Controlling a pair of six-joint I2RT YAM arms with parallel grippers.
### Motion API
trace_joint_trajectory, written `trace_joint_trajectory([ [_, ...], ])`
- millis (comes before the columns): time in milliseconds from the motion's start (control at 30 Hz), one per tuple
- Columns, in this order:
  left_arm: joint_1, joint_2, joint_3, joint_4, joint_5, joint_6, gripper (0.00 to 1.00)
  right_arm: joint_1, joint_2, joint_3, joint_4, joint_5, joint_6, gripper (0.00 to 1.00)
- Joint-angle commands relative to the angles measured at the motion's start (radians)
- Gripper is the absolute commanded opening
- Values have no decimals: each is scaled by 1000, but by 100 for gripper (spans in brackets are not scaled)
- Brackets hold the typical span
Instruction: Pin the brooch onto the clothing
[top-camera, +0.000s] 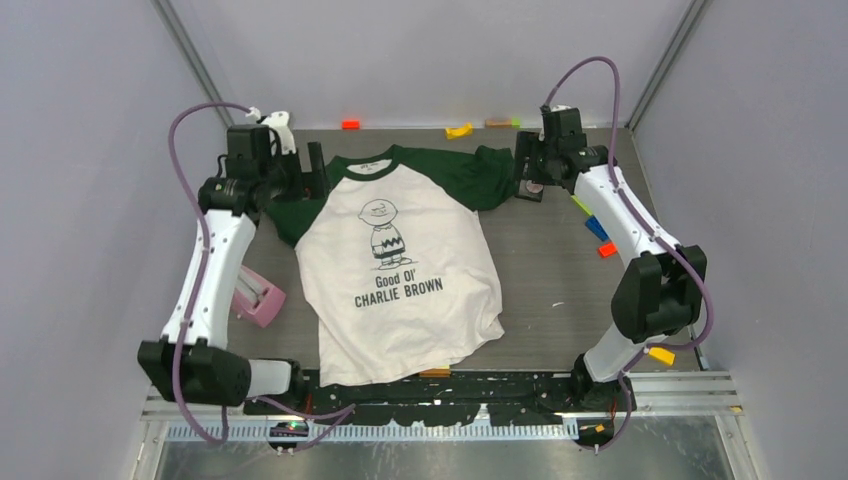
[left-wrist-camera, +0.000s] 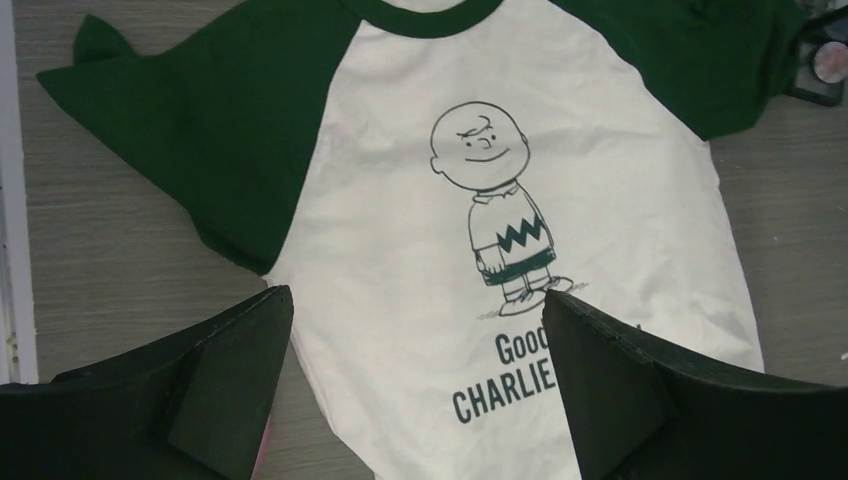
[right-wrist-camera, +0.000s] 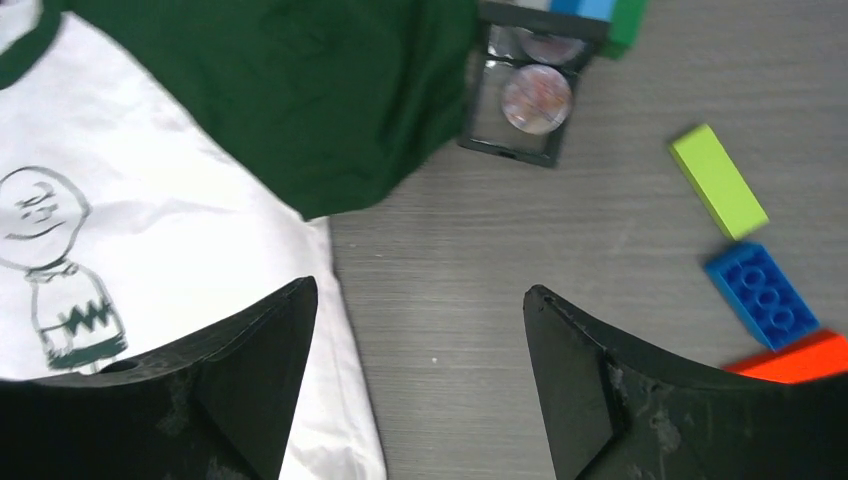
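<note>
My right gripper lowers onto the brooch (right-wrist-camera: 537, 97) next and closes its open fingers on the disc's sides. The brooch still sits in the black holder, off the clothing.
The clothing (top-camera: 400, 270) is a white T-shirt with dark green sleeves, lying flat at the table's middle with its print face up. It also shows in the left wrist view (left-wrist-camera: 420, 220) and the right wrist view (right-wrist-camera: 180, 230). The brooch (right-wrist-camera: 537, 97), a small round pinkish disc, lies in a black square holder (right-wrist-camera: 490, 145) just beyond the shirt's right sleeve; it also shows in the top view (top-camera: 534, 187) and the left wrist view (left-wrist-camera: 830, 62). My left gripper (left-wrist-camera: 415, 295) is open and empty above the shirt's left side (top-camera: 312, 168). My right gripper (right-wrist-camera: 420, 290) is open and empty, hovering near the brooch (top-camera: 527, 172).
Green (right-wrist-camera: 718, 180), blue (right-wrist-camera: 765, 295) and red (right-wrist-camera: 795, 358) toy blocks lie right of the brooch. More blocks sit along the back edge (top-camera: 459, 130). A pink object (top-camera: 258, 295) lies at the left, and a yellow block (top-camera: 660, 355) at the near right.
</note>
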Motion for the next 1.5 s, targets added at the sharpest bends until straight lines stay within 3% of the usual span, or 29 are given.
trace_joint_trajectory([
  [0, 0, -205, -151, 89, 70, -6, 100, -32, -16, -41, 28, 109, 70, 78],
  [167, 0, -267, -291, 156, -116, 34, 100, -79, 116, -15, 56, 127, 103, 64],
  [267, 0, -272, -335, 171, -162, 43, 100, -109, 177, 2, 108, 75, 117, 64],
  [533, -1, -281, -362, 175, -179, 52, 99, -205, 320, 56, 226, -124, 152, 68],
  [767, 1, -277, -367, 172, -215, 60, 99, -209, 413, 124, 214, -129, 94, 68],
  [900, 1, -267, -367, 169, -203, 60, 90, -209, 471, 177, 218, -165, 93, 68],
  [1467, 0, -268, -371, 169, -193, 57, 83, -209, 587, 256, 195, -113, 113, 67],
])
